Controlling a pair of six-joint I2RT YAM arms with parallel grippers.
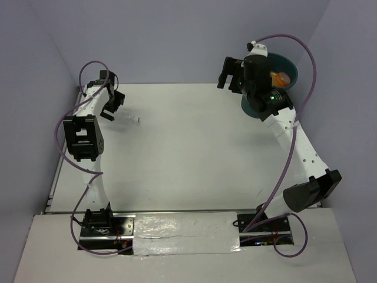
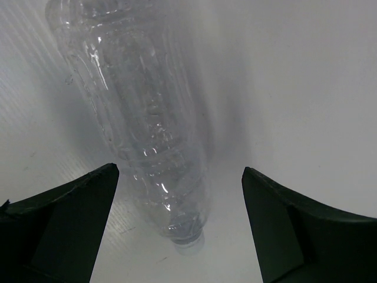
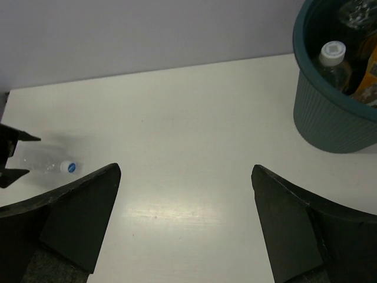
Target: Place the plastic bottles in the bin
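Note:
I should lower my left gripper onto the clear bottle's part by its cap, lined up below my fingers, and close.
A clear unlabelled plastic bottle lies on its side on the white table at the far left. My left gripper hangs open just left of it. In the left wrist view the bottle points its cap toward the open left gripper and reaches in between the fingertips without touching them. The dark teal bin stands at the far right with an orange bottle inside. My right gripper is open and empty, left of the bin. Its wrist view shows the bin holding a white-capped bottle and an orange one.
Grey walls close the table at the back and both sides. The right wrist view, over its own open gripper, sees the clear bottle far across the table beside the left arm's fingers. Bare table lies between the two grippers.

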